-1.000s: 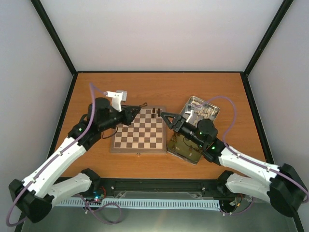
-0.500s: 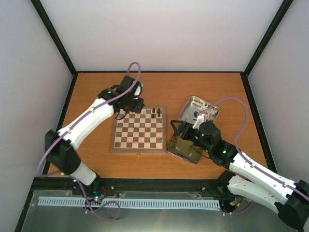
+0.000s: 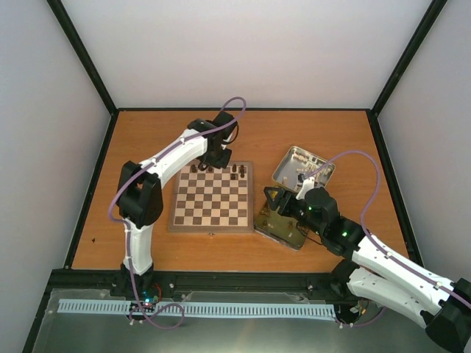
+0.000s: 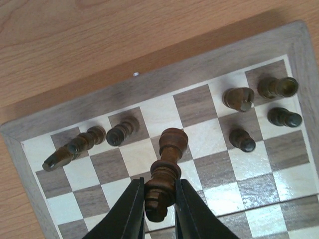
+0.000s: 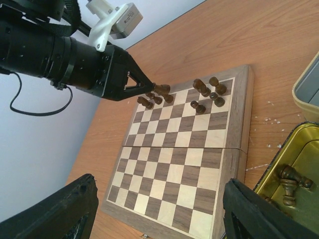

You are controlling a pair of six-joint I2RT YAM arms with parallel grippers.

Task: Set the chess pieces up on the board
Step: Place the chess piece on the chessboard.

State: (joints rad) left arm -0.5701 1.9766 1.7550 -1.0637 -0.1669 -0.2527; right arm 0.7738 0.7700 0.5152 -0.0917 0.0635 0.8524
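The neighbouring dark pieces stop beside the empty pale far-row square point(image 4: 161, 115), so my left gripper will next move down, stand the dark brown piece point(image 4: 167, 164) on that square and release it.
The board point(image 3: 212, 198) lies mid-table and also shows in the left wrist view point(image 4: 199, 55) and the right wrist view point(image 5: 169, 164). My left gripper point(image 3: 210, 166) is over the board's far row, shut on a dark brown chess piece point(image 4: 167, 164) whose base points down at the squares. It shows in the right wrist view too point(image 5: 149, 87). Three dark pieces point(image 4: 87, 142) stand left of it and several point(image 4: 241, 99) stand to the right. My right gripper point(image 3: 274, 197) is open and empty point(image 5: 159, 211) by the board's right edge.
A gold-lined tin point(image 3: 283, 224) sits right of the board and holds dark pieces point(image 5: 289, 180). A silver tin half point(image 3: 303, 165) behind it holds pale pieces. Black frame posts and grey walls bound the table.
My left arm has swung round to reach over the board's far edge, and dark pieces now stand on the far-left squares. My right gripper has drawn back from the board towards the gold tin.
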